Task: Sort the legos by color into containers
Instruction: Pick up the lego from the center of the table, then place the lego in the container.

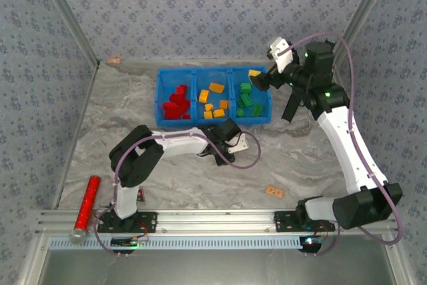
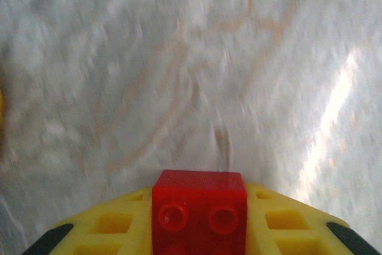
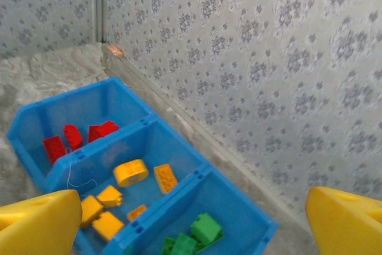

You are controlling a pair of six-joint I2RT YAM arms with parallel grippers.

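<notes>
The left gripper lifts over the tray's near edge next and releases this matching red lego in the container of red legos, which lies outward of the gripper.
My left gripper (image 1: pixel 223 154) hangs low over the table in front of the blue tray (image 1: pixel 213 122). In the left wrist view this gripper (image 2: pixel 199 222) is shut on a red lego (image 2: pixel 199 192), studs facing the camera, between yellow fingers (image 2: pixel 113 226). My right gripper (image 1: pixel 261 79) hovers open over the tray's right end, and nothing is between its yellow fingers (image 3: pixel 42 222). The three containers hold red legos (image 1: pixel 176 107) on the left, orange-yellow legos (image 1: pixel 213 101) in the middle and green legos (image 1: pixel 247 101) on the right. A small orange lego (image 1: pixel 274 191) lies loose on the table.
A shiny red cylinder (image 1: pixel 87 201) lies at the near left by the rail. A pale tan-pink block (image 1: pixel 114 61) sits at the far left against the back wall. Patterned walls close in the table on three sides.
</notes>
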